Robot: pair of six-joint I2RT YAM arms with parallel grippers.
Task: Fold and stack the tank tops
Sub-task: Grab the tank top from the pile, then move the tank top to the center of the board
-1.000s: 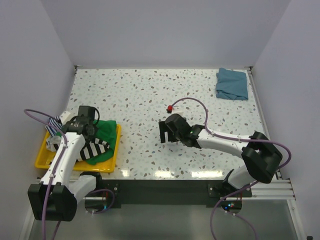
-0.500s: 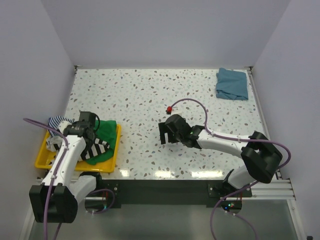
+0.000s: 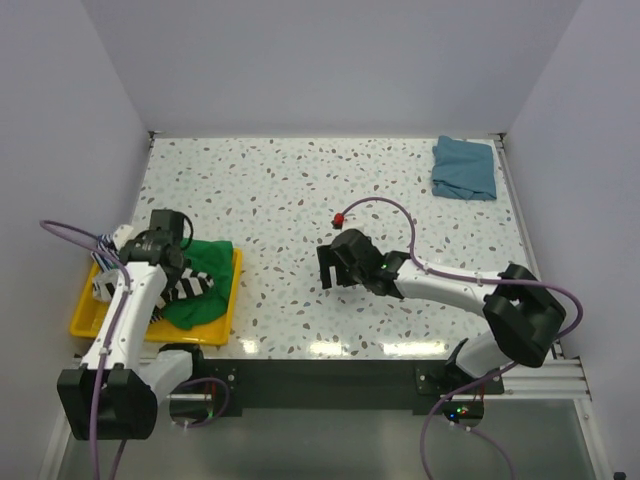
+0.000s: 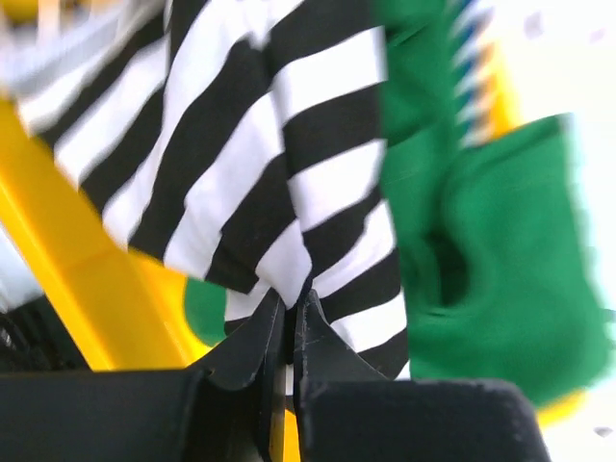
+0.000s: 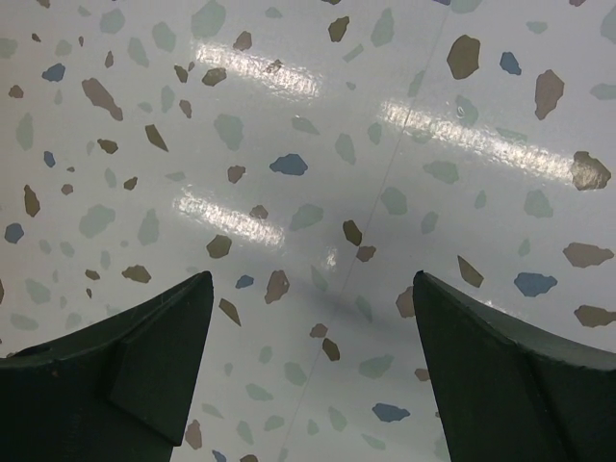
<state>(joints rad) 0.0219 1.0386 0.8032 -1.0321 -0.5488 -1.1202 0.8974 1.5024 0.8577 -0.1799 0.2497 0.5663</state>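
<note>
The bare tabletop right of my left gripper in the top view has room, so I should lift the black-and-white striped tank top across next and release it while still high above the table.
A black-and-white striped tank top lies bunched in the yellow tray at the near left, on a green tank top. My left gripper is shut on a fold of the striped top, its jaws pinched tight on the cloth. A thin blue-striped top pokes over the tray's far left corner. The teal-blue tank top lies folded at the table's far right. My right gripper hovers open over bare table mid-front, nothing between its fingers.
Green cloth hangs over the tray's far rim. A small red clip on the right arm's purple cable sits above mid-table. Walls close in the table on the left, back and right.
My left gripper has gone from open to shut, pinching the striped top, and its wrist has shifted slightly back. The right arm has not moved.
</note>
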